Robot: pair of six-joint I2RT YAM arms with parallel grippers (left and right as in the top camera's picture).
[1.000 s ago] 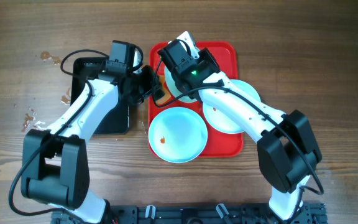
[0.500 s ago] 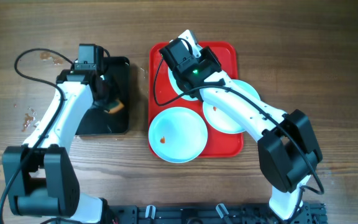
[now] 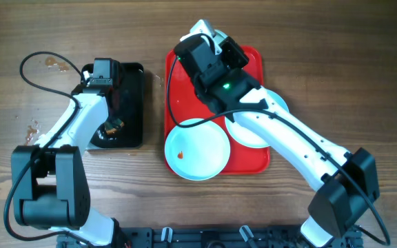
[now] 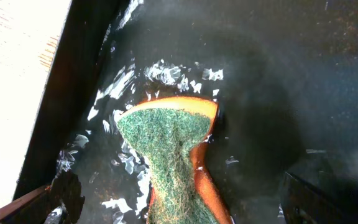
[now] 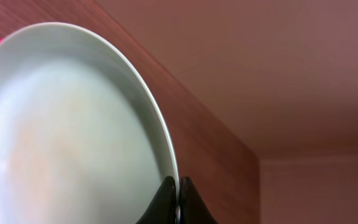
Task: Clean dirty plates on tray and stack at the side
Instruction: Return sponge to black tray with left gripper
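Observation:
The right gripper swings to the right in the overhead view and down onto the wood beside the red tray next, because that part of the wood is empty.
My right gripper [image 5: 178,198] is shut on the rim of a pale plate [image 5: 61,137], held tilted up off the red tray [image 3: 253,62]. In the overhead view my right wrist [image 3: 209,58] hides that plate. Two more plates lie on the tray. The front one [image 3: 197,148] has an orange smear, and the right one [image 3: 257,127] is partly under my right arm. My left gripper [image 4: 185,202] stands open over a green-and-orange sponge [image 4: 166,149], which lies loose on the wet black tray [image 4: 278,74].
The black tray [image 3: 133,89] sits left of the red tray on the wooden table. Small stains and crumbs [image 3: 54,63] mark the wood at the far left. A cable [image 3: 29,65] loops from my left arm.
My left arm carried the sponge from the red tray to the black tray and let it go. My right arm raised its plate off the red tray.

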